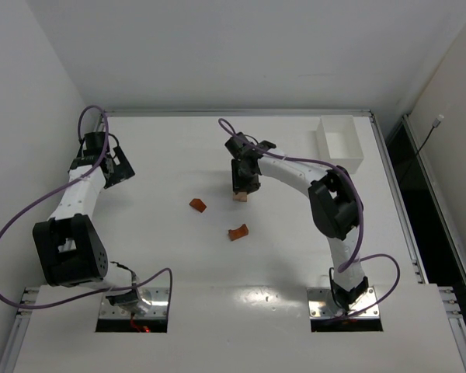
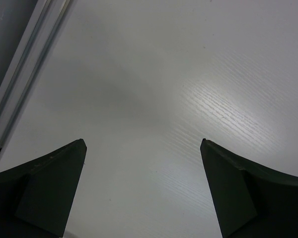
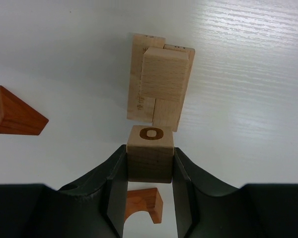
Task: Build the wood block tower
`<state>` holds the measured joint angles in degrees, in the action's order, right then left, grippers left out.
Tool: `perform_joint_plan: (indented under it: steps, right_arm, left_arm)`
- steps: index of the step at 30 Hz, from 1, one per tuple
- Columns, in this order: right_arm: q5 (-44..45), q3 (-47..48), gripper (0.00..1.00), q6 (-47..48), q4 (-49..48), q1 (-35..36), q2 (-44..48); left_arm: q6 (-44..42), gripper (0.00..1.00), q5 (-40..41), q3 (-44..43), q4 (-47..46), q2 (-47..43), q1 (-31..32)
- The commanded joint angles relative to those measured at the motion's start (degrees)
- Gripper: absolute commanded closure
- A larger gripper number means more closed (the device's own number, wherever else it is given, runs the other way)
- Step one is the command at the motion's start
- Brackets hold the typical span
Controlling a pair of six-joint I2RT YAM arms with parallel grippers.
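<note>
I need to move my right gripper down and slightly outward next and let go of the cube on the lower blocks' near end, since that end is bare beside the upper block.
My right gripper is shut on a tan wood cube marked "O", held just above the table. Right beyond the cube stands the tower, a small stack of tan blocks; from the top camera the tower peeks out under my right gripper. A reddish-orange wedge lies left of it, the same wedge seen from above. A reddish-orange arch lies below my fingers, the arch nearer the bases. My left gripper is open over bare table, far left.
A white rectangular box stands at the back right of the table. A metal rail edges the table beside my left gripper. The arm bases sit at the near edge.
</note>
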<state>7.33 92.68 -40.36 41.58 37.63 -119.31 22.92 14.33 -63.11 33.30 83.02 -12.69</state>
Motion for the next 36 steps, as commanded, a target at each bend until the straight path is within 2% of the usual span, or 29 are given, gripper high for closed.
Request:
perform_joint_plan:
  steps: [1,36]
  right_arm:
    - [0.31,0.56,1.00,-2.09,-2.56,0.25,0.66]
    - [1.37,3.38,1.00,-0.95,-4.84,-0.27,-4.44]
  left_arm:
    - [0.02,0.00,-0.35,-1.75,-1.31,-0.14,-0.41]
    - [-1.03,0.00,-2.02,-3.86,-0.78,3.02,-0.41]
